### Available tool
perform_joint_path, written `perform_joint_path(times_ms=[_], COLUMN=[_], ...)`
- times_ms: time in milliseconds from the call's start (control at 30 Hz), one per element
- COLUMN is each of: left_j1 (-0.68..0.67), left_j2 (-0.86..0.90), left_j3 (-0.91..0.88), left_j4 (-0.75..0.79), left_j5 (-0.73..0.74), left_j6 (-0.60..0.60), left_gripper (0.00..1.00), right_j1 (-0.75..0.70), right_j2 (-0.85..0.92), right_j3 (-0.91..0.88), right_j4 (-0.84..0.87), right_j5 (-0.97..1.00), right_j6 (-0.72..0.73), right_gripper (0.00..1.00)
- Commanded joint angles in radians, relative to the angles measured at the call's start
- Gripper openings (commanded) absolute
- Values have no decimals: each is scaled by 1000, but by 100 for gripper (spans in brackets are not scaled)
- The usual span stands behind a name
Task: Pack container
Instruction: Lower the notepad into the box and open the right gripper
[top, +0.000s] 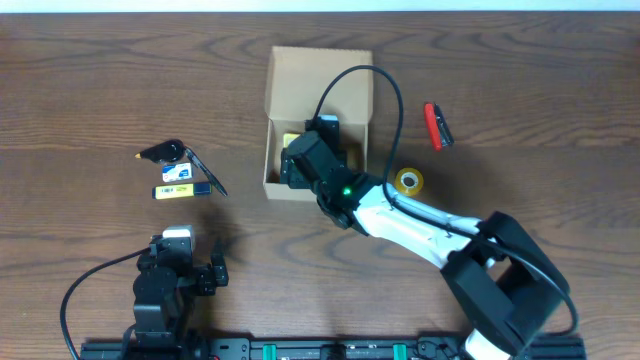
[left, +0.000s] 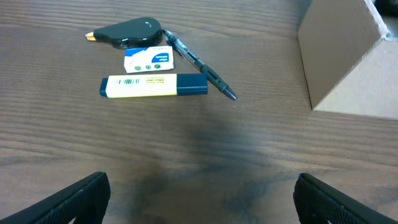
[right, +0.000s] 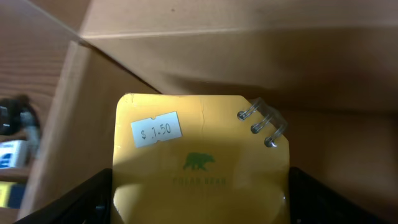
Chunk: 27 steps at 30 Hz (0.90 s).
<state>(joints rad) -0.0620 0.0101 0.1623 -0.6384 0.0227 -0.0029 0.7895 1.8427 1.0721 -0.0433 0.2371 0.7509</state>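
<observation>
I will move my right gripper back and toward the dark pen and let go of it over the bottom of the box, because the yellow notebook (right: 202, 155) is already inside the box's sides.
The container (top: 318, 75) is a plain brown cardboard box, open, at the table's middle back; its wall also shows in the left wrist view (left: 348, 62). My right gripper (top: 312, 160) reaches down into the box. In the right wrist view its fingers (right: 200, 199) press both side edges of a yellow spiral notebook (right: 202, 155) with a $1.50 price sticker and a green bear logo, held inside the box (right: 249, 56). My left gripper (left: 202, 199) is open and empty, low over bare table near the front left (top: 170, 275).
A yellow highlighter (left: 152, 86), a small blue-and-white eraser (left: 147, 60), a black tape dispenser (left: 130, 32) and a dark pen (left: 199, 64) lie left of the box. A red-and-black clip (top: 437, 125) and a yellow tape roll (top: 408, 181) lie right of it.
</observation>
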Motion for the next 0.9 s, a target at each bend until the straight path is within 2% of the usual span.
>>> perform_joint_path(times_ms=[0, 433, 867], left_j1=[-4, -4, -4], left_j2=[-6, -6, -6], left_j3=[-7, -7, -7], left_j4=[-2, -2, -2], left_j5=[-4, -5, -5], left_j6=[6, 6, 6], left_gripper=[95, 95, 95], right_j1=[4, 1, -12], right_j2=[10, 10, 0], right_j3=[14, 14, 20], right_j4=[-1, -9, -137], right_j5=[6, 6, -9], right_j6=[31, 31, -34], right_gripper=[32, 32, 36])
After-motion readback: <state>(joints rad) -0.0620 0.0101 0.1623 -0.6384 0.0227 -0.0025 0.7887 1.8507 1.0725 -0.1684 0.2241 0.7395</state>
